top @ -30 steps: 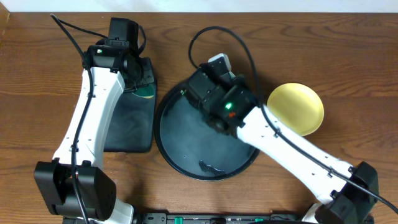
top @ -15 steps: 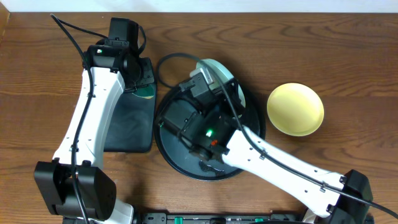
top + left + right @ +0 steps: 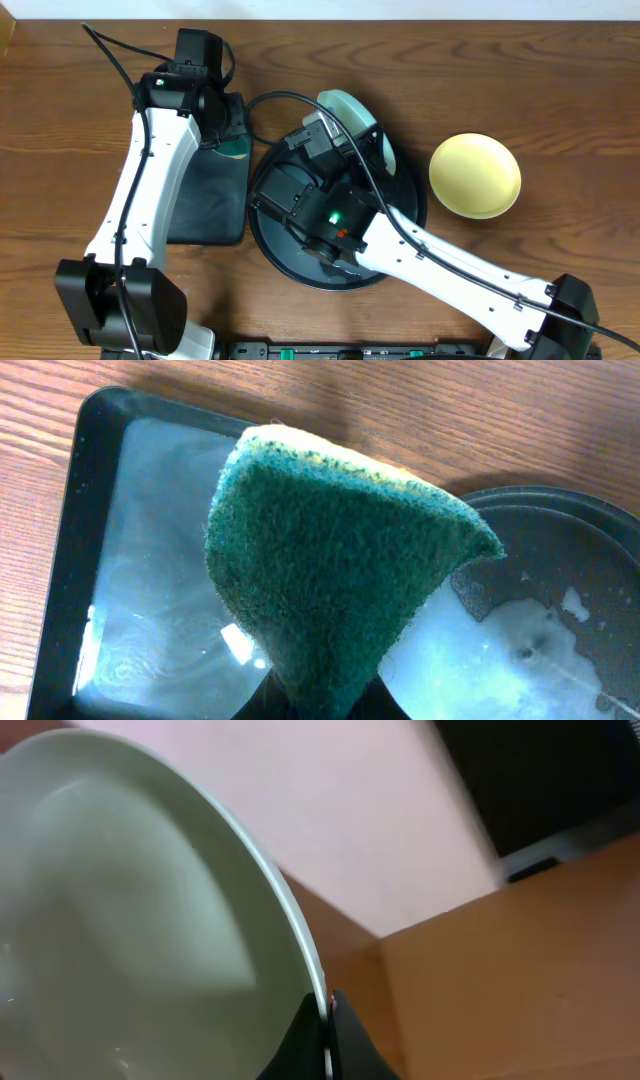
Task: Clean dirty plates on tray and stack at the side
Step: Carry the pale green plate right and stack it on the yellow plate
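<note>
The right gripper turns the mint plate level next, swings toward the right in the overhead view and lowers it onto the yellow plate [image 3: 475, 176] lying beside the tray.
My right gripper [image 3: 325, 1020] is shut on the rim of a pale mint plate [image 3: 140, 920] and holds it tilted on edge. From overhead this plate [image 3: 347, 107] stands over the far rim of the large round black tray [image 3: 275, 235], mostly behind my right arm. The pale yellow plate [image 3: 475, 176] lies on the table to the right of the tray. A second mint plate is not clearly visible. My left gripper [image 3: 325, 705] is shut on a green sponge [image 3: 340, 570], held above the rectangular tray [image 3: 90, 510].
The rectangular black tray [image 3: 205, 205] lies left of the round tray and holds soapy water. Wet film and suds lie in the round tray [image 3: 560, 650]. My right arm's cable [image 3: 280, 97] arcs over the round tray's far left rim.
My right arm has swung left and towards me over the round tray, and the mint plate has come up tilted at the tray's far rim. The left arm has not moved.
</note>
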